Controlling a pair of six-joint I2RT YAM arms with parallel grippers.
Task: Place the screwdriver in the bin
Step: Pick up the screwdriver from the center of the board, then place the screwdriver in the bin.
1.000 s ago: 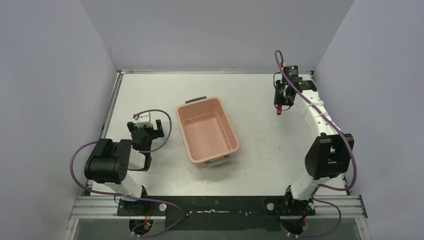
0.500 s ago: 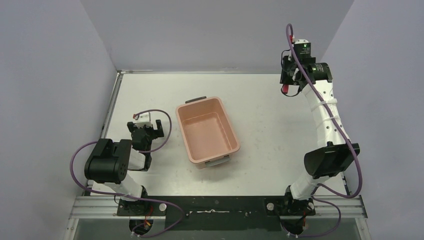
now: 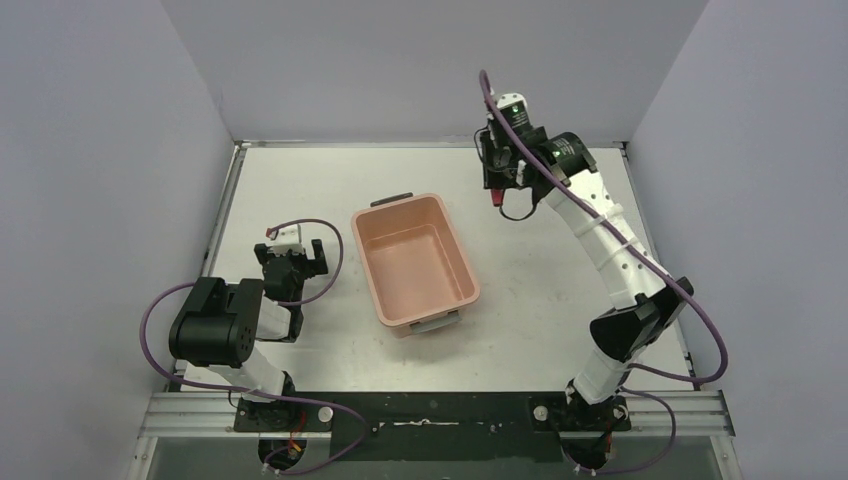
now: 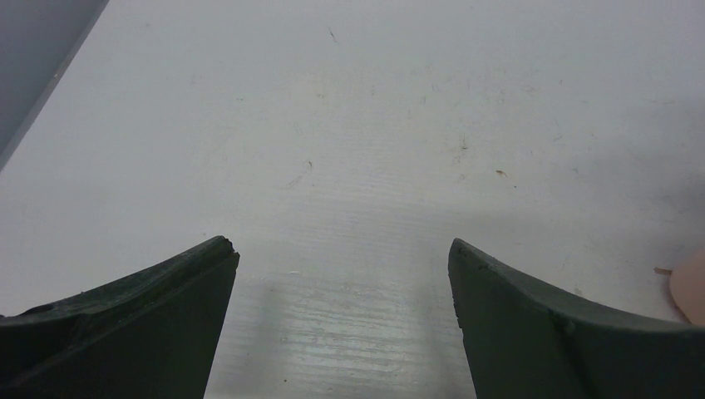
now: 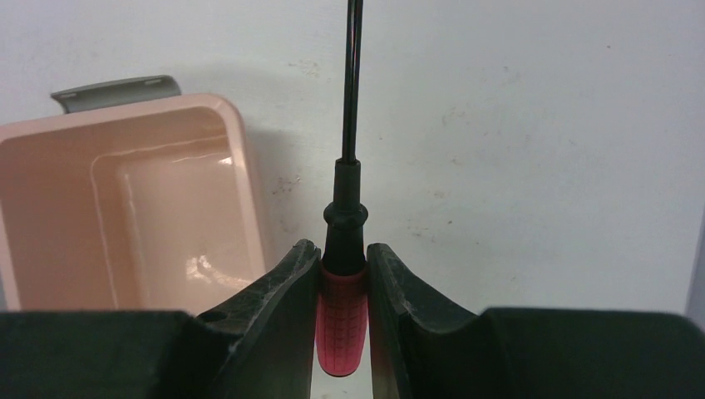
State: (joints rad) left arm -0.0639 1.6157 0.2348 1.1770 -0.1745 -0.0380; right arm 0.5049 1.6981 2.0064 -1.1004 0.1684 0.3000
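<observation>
My right gripper holds the screwdriver (image 3: 495,198). It needs to carry it back over the empty bin (image 3: 468,285) next, then go down inside toward its grey-handle end and open.
The screwdriver (image 5: 342,320) has a red handle and a thin black shaft that points away from the wrist camera. My right gripper (image 5: 342,249) is shut on the handle. In the top view the right gripper (image 3: 497,185) holds the screwdriver (image 3: 495,198) above the table, just right of the far end of the bin (image 3: 468,285). The salmon-pink bin is empty, with a dark handle (image 3: 392,200) at its far end and a grey handle (image 3: 437,323) at its near end. The bin (image 5: 50,216) lies left of the jaws. My left gripper (image 3: 292,256) is open and empty, left of the bin.
The left wrist view shows the open left gripper (image 4: 342,249) low over the bare white table, with a sliver of the bin (image 4: 692,287) at the right edge. Grey walls stand on three sides of the table (image 3: 540,300).
My right arm has swung left from the far right corner toward the bin, carrying the screwdriver. The left arm and the bin have not moved.
</observation>
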